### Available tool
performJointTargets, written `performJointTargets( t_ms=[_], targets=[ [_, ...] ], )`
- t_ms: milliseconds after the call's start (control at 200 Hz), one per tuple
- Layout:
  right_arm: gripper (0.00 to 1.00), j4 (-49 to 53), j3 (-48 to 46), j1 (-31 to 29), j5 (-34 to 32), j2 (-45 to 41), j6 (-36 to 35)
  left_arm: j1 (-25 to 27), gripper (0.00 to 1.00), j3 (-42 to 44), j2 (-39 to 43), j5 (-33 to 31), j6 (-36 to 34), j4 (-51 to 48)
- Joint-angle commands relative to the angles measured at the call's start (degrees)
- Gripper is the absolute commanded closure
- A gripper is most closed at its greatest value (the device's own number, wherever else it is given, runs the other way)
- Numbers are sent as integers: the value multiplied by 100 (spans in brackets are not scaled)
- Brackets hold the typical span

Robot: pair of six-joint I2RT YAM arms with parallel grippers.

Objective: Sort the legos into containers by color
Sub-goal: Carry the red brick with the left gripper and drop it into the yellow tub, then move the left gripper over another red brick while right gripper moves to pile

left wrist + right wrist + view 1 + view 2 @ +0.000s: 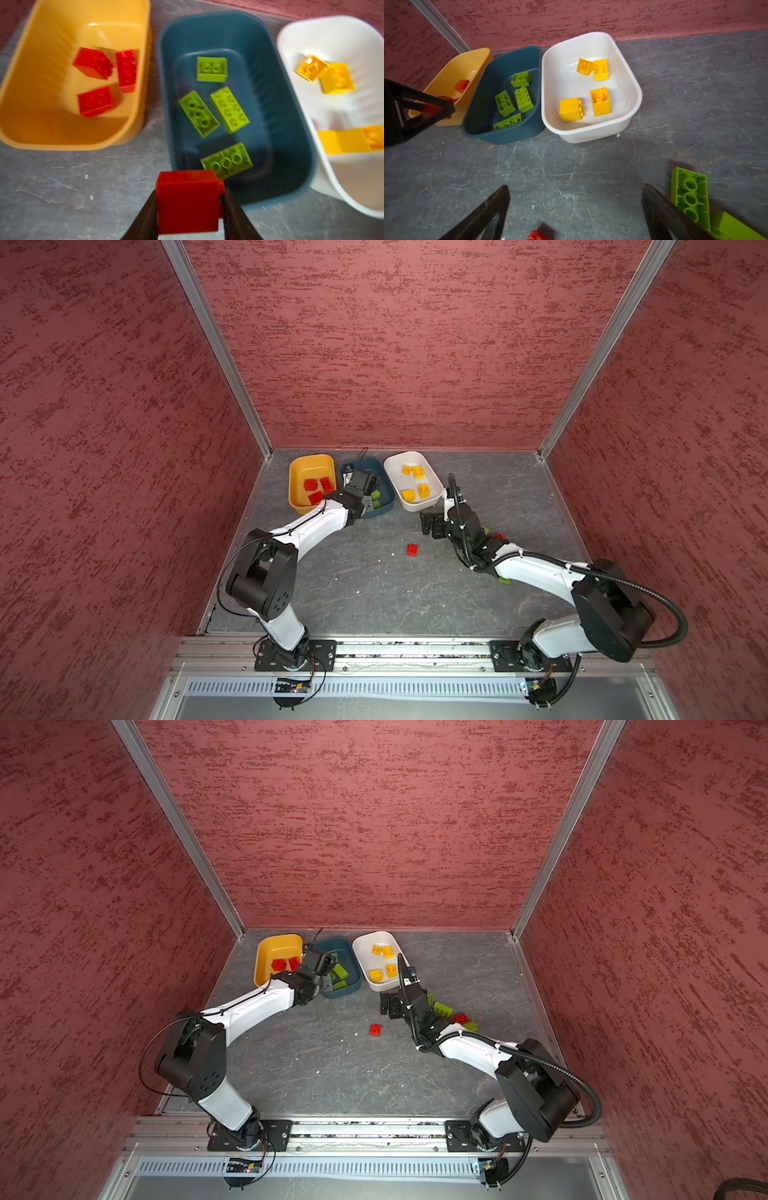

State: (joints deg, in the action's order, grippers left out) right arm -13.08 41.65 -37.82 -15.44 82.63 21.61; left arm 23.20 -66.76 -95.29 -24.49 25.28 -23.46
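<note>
I need to swing my left gripper sideways, away from the teal tub (291,124) and over the mustard tub, to release the red lego, because other red ones lie there.
My left gripper (188,193) is shut on a red lego (187,203) and hovers by the near end of the teal tub (291,124), beside the mustard tub (52,128). Three red legos (95,101) lie in the mustard tub, several lime green ones (212,68) in the teal tub, and several yellow ones (600,101) in the white tub (623,128). My right gripper (575,191) stands open and empty over bare floor in front of the white tub. A loose red lego (412,549) lies just on the near side of it.
Loose legos lie on the grey floor by the right arm: green ones (442,1007) (470,1026) and a red one (460,1018), partly hidden by the arm. Another green one (505,580) peeks from under the forearm. Red textured walls enclose three sides.
</note>
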Motion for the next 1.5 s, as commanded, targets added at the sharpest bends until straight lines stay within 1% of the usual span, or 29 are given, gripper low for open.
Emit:
performJointTargets(
  t_ms=[0, 115, 250, 371, 496, 626, 691, 766, 861, 901, 1042, 1142, 1277, 1342, 1412, 1497],
  targets=[
    [1, -81, -130, -23, -568, -179, 173, -546, 65, 131, 149, -149, -328, 385],
    [1, -56, -159, -23, -633, -225, 217, -1139, 64, 27, 23, 27, -440, 607],
    [1, 52, -107, -23, -745, -195, 258, -1702, 64, -350, -429, -31, -552, 655],
    [1, 316, -28, -23, -1045, -195, 379, -1976, 64, -793, -921, -91, -750, 579],
    [1, 487, -28, -23, -1234, -238, 409, -2080, 63, -1215, -1363, -242, -881, 341],
    [1, 604, -74, -23, -1310, -282, 475, -2131, 58, -1415, -1598, -372, -876, 191],
    [1, 605, -119, -23, -1319, -314, 493, -2131, 51, -1492, -1620, -329, -841, 101],
    [1, 597, -166, -28, -1328, -338, 511, -2117, 41, -1468, -1532, -178, -862, 135],
    [1, 581, -200, -23, -1321, -361, 529, -2031, 27, -1315, -1314, -259, -1078, 375],
    [1, 570, -209, -23, -1305, -361, 538, -1999, 22, -1255, -1196, -265, -1159, 444],
    [1, 561, -262, -23, -1365, -366, 586, -1879, 12, -1098, -779, -52, -1229, 421],
    [1, 421, -400, -17, -1462, -418, 699, -1641, 5, -840, -450, 308, -1299, 448],
    [1, 518, -630, 10, -1431, -635, 709, -993, 0, -528, -60, 338, -1288, 134],
    [1, 660, -754, 52, -1382, -821, 683, -622, 1, -331, 168, 533, -1257, -18],
    [1, 706, -952, 127, -1250, -1072, 652, -98, 1, -126, 373, 755, -1171, -106],
    [1, 710, -1237, 266, -1134, -1415, 772, 544, 1, -30, 456, 693, -881, -326]
  ],
)
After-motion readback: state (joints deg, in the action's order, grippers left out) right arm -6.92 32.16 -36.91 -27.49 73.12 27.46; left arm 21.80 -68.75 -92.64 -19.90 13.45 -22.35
